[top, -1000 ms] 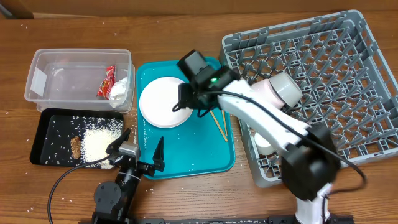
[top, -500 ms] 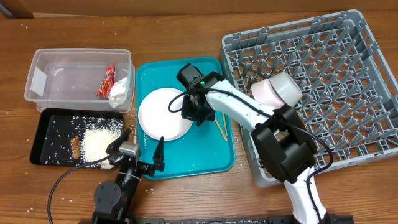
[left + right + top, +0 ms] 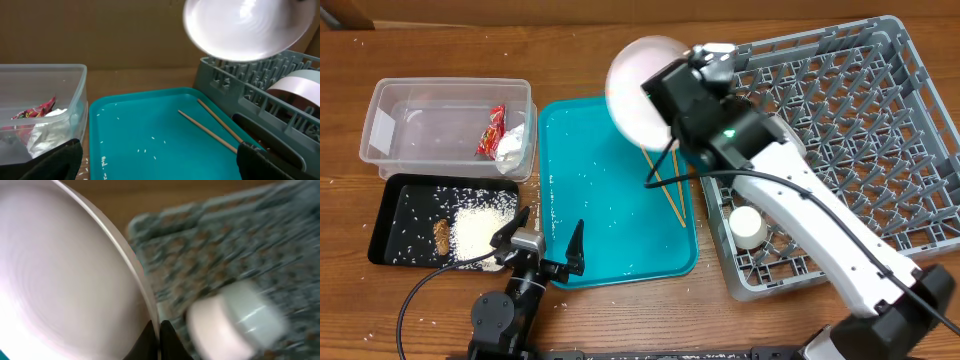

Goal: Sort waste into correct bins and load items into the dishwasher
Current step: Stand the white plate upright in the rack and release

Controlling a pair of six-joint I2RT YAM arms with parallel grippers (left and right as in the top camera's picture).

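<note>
My right gripper needs to swing outward first, over the rack's far end (image 3: 794, 82) (image 3: 200, 254), which is empty beyond the white bowl, to lower the plate among the rack's wires.
My right gripper (image 3: 157, 335) is shut on the rim of the white plate (image 3: 638, 85), holding it tilted in the air over the teal tray's far right corner, beside the grey dishwasher rack (image 3: 790, 45). In the left wrist view the plate (image 3: 245, 27) hangs above the rack's near wall (image 3: 225, 85). Two chopsticks (image 3: 670, 185) lie on the teal tray (image 3: 610, 200). A white bowl (image 3: 235, 320) and a small cup (image 3: 748, 227) sit in the rack. My left gripper (image 3: 547, 235) stands open and holds nothing at the tray's near edge.
The clear tub (image 3: 390, 100) at the far left holds a red wrapper (image 3: 492, 130) and a white tissue (image 3: 512, 145). The black tray (image 3: 400, 200) in front of it holds rice (image 3: 480, 230) and a brown scrap (image 3: 442, 235). Rice grains dot the teal tray.
My right gripper closed on the plate's rim and lifted it off the teal tray, up and to the right toward the rack. The left arm has not moved.
</note>
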